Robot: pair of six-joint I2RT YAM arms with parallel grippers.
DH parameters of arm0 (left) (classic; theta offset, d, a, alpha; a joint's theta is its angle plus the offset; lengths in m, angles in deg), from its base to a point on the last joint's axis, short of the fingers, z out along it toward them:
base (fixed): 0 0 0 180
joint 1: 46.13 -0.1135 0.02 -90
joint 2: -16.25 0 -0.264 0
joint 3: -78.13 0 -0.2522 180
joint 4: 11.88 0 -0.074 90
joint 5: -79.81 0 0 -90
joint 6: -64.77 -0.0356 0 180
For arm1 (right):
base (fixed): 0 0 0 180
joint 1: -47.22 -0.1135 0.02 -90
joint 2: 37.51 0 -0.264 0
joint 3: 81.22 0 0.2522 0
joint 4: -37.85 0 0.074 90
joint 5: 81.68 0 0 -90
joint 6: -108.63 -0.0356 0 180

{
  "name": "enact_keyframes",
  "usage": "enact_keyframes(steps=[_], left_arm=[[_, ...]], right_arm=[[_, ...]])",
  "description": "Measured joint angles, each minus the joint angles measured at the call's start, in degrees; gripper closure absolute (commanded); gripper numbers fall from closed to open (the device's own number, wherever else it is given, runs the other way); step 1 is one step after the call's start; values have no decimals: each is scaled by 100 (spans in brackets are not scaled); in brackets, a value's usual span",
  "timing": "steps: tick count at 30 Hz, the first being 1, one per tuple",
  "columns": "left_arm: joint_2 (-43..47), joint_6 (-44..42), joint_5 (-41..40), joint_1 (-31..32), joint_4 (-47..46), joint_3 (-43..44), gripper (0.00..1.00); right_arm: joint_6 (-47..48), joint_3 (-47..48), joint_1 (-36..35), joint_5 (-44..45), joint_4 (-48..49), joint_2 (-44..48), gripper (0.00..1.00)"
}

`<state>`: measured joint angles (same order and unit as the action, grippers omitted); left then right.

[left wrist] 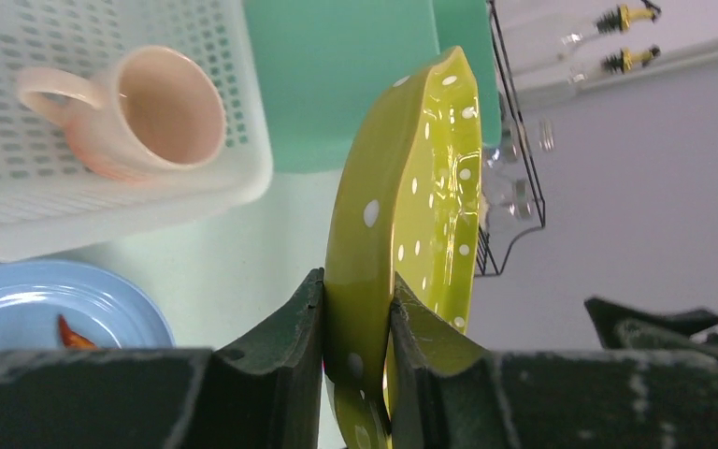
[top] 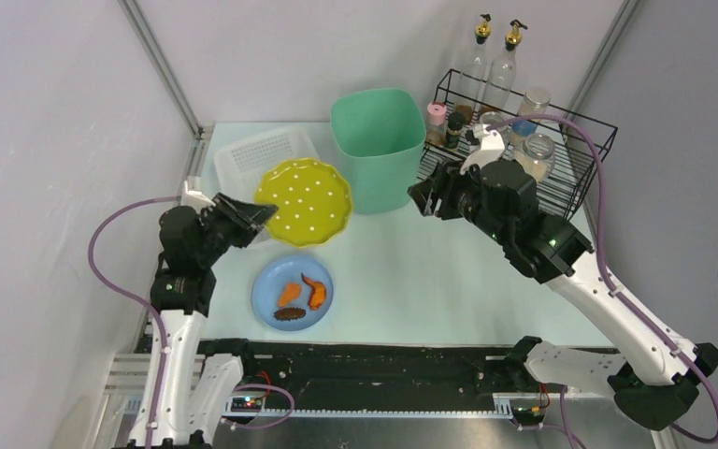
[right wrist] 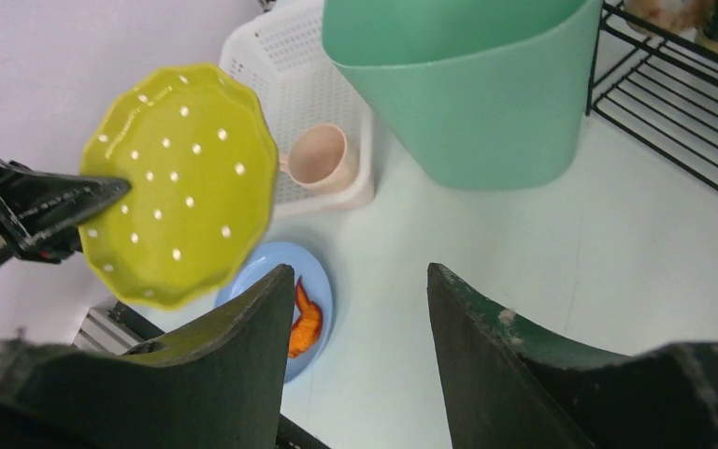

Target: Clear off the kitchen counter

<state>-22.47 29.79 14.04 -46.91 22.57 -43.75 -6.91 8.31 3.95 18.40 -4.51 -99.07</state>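
I will move my left gripper outward and down to the basket's far end (top: 269,150), which is outward of it and below it, and let go of the plate clear of the mug.
My left gripper (top: 260,217) (left wrist: 357,285) is shut on the rim of a yellow-green plate with white dots (top: 304,199) (left wrist: 411,187) (right wrist: 182,178), held off the kitchen counter (top: 430,281) beside the white basket (top: 243,154). A blue plate (top: 266,281) (right wrist: 323,271) lies on the counter in front of it with orange and dark food scraps (top: 316,293) on it. Beside the green bin (top: 379,150) (right wrist: 467,112), my right gripper (top: 427,196) (right wrist: 360,271) hovers above the counter, open, with nothing between its fingers.
The white perforated basket (left wrist: 150,201) (right wrist: 308,56) holds a pink mug (left wrist: 150,112) (right wrist: 323,159). A black wire rack (top: 570,178) (right wrist: 673,122) with bottles and jars stands at the back right, close behind the right arm. Walls close in both sides.
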Motion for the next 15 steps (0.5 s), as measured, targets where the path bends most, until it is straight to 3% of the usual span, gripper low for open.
enact_keyframes(steps=[8, 15], left_arm=[[-544, -13, 42, -887, -4, 83, 100], [-1397, -4, -179, -1222, -267, 275, 100]], right_arm=[[-39, -339, 92, -37, -122, 354, 41], [-83, -603, 98, -151, -221, 568, 40]])
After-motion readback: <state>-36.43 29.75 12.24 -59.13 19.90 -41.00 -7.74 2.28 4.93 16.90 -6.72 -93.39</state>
